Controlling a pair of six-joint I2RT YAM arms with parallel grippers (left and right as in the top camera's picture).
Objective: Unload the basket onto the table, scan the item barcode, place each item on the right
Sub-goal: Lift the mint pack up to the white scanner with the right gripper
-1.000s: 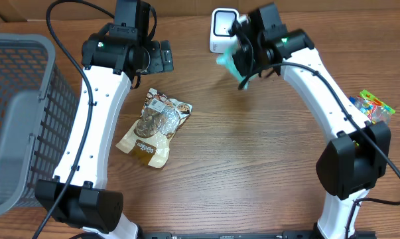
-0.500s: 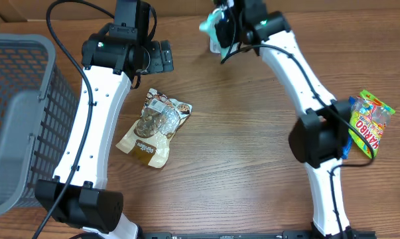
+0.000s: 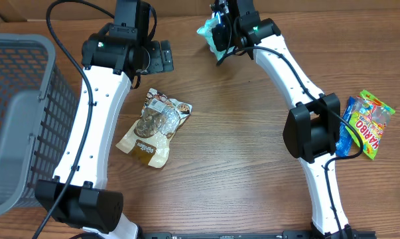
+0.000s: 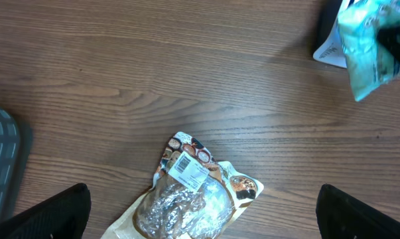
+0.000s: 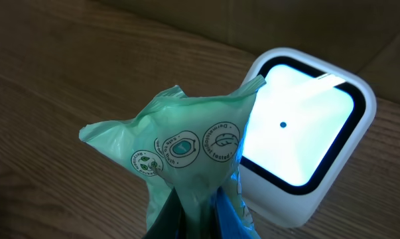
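Note:
The tabletop beside the blue packet lies back and to my right gripper's right in the overhead view. The gripper swings there next, lowers and releases.
My right gripper (image 5: 209, 219) is shut on the lower end of a pale green plastic packet (image 5: 180, 156) printed with round leaf logos. The packet hangs just in front of the white scanner (image 5: 306, 133), whose window glows bright. From overhead, the packet (image 3: 207, 30) shows at the table's back edge beside my right gripper (image 3: 221, 30), and the arm hides the scanner. No barcode shows on the packet. My left gripper (image 4: 203, 222) stands wide open above a brown snack pouch (image 4: 196, 202) with a white barcode label (image 4: 188, 169), not touching it.
A grey mesh basket (image 3: 20, 119) fills the left side. The brown pouch (image 3: 153, 126) lies left of centre. A Haribo bag (image 3: 371, 123) and a blue packet (image 3: 349, 126) lie at the right edge, by the right arm's base.
The right arm has swung left and toward the back, carrying the green packet from the scanner's right side to right in front of it. The left arm has not moved.

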